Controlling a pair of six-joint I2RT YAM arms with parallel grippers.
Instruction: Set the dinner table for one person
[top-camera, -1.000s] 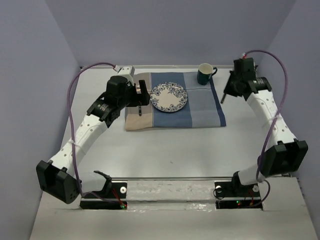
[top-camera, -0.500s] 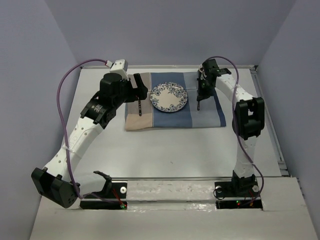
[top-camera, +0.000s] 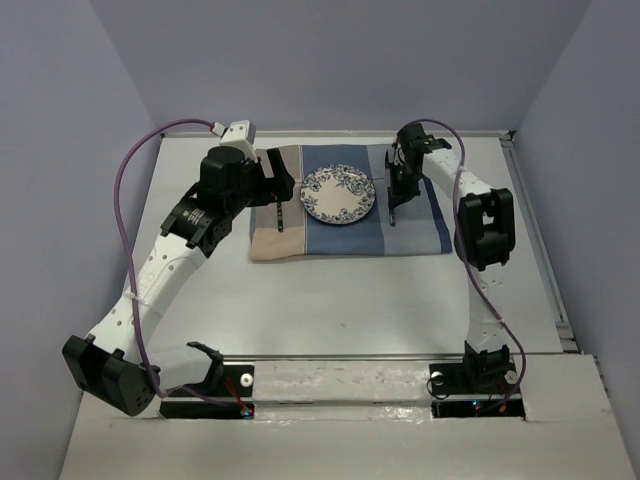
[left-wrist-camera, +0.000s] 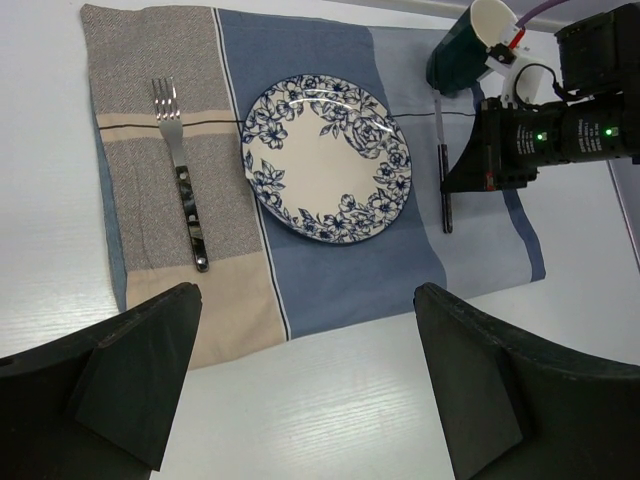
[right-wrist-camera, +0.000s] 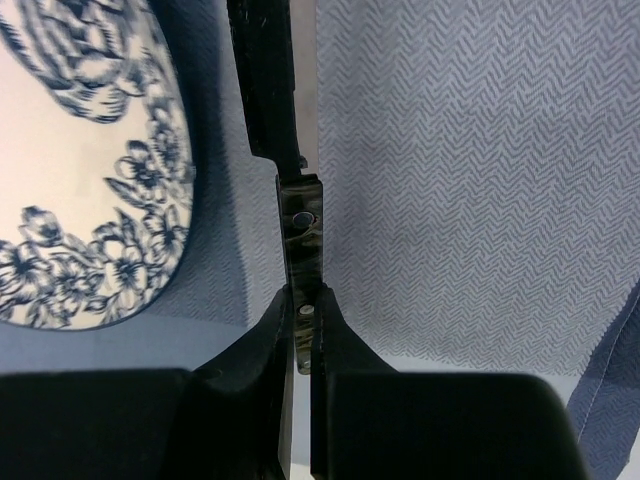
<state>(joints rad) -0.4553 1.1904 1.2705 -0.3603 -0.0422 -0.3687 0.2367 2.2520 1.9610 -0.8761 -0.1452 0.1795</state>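
My right gripper lowers the knife onto the mat's pale strip (right-wrist-camera: 350, 260) below next, across the plate (right-wrist-camera: 80, 170) from the fork, and releases the knife's handle.
The dinner table (top-camera: 330, 300) is a plain white-grey top. On it lies a blue-and-beige striped mat (left-wrist-camera: 330, 270) with a blue-flowered plate (left-wrist-camera: 325, 158) at its middle. A fork (left-wrist-camera: 180, 190) lies on the mat left of the plate. My right gripper (right-wrist-camera: 303, 305) is shut on the dark handle of a knife (right-wrist-camera: 300, 230), held low over the mat just right of the plate (right-wrist-camera: 80, 170). The knife also shows in the left wrist view (left-wrist-camera: 443, 170). My left gripper (left-wrist-camera: 305, 390) is open and empty, above the mat's near edge. In the top view it (top-camera: 283, 183) hovers by the fork (top-camera: 281, 215).
A dark green mug (left-wrist-camera: 465, 45) stands at the mat's far right corner, close behind my right gripper (top-camera: 393, 195). Blue walls close in the table on three sides. The arm bases and a rail run along the near edge (top-camera: 340, 375).
My right arm has swung left from beside the mat, carrying the knife over it to just right of the plate. My left gripper has drawn back slightly from the fork.
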